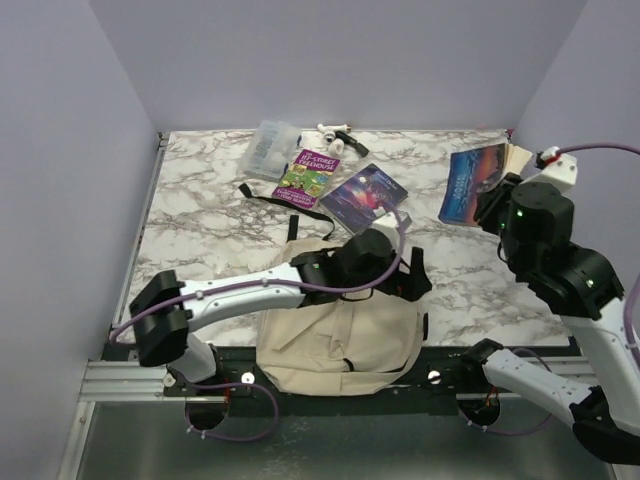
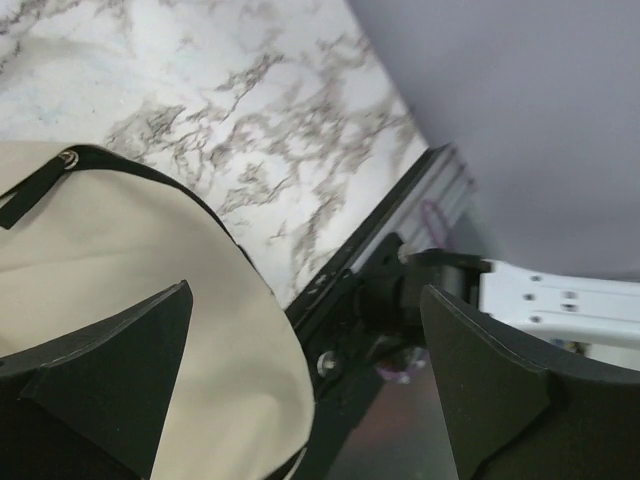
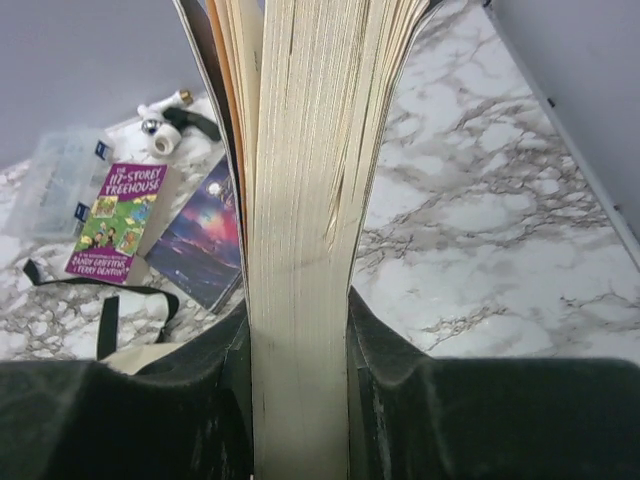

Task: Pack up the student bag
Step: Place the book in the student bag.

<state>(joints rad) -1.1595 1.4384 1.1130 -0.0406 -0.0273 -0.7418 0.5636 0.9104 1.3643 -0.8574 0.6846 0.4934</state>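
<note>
The bag's beige zipped edge lies below my left gripper, between its fingers, so I will next lower that gripper onto it with open fingers and close there.
The beige student bag lies at the table's near edge between the arm bases, its black straps trailing toward the back. My left gripper hovers over the bag's upper right corner. In the left wrist view it is wide open and empty, with the bag's fabric below its left finger. My right gripper is shut on a thick blue-covered book and holds it above the table's right side. In the right wrist view the book's page edge stands upright between the jaws of that gripper.
A purple-and-green paperback and a dark blue book lie behind the bag. A clear plastic case and small white and black items sit at the back. The metal rail runs along the near edge.
</note>
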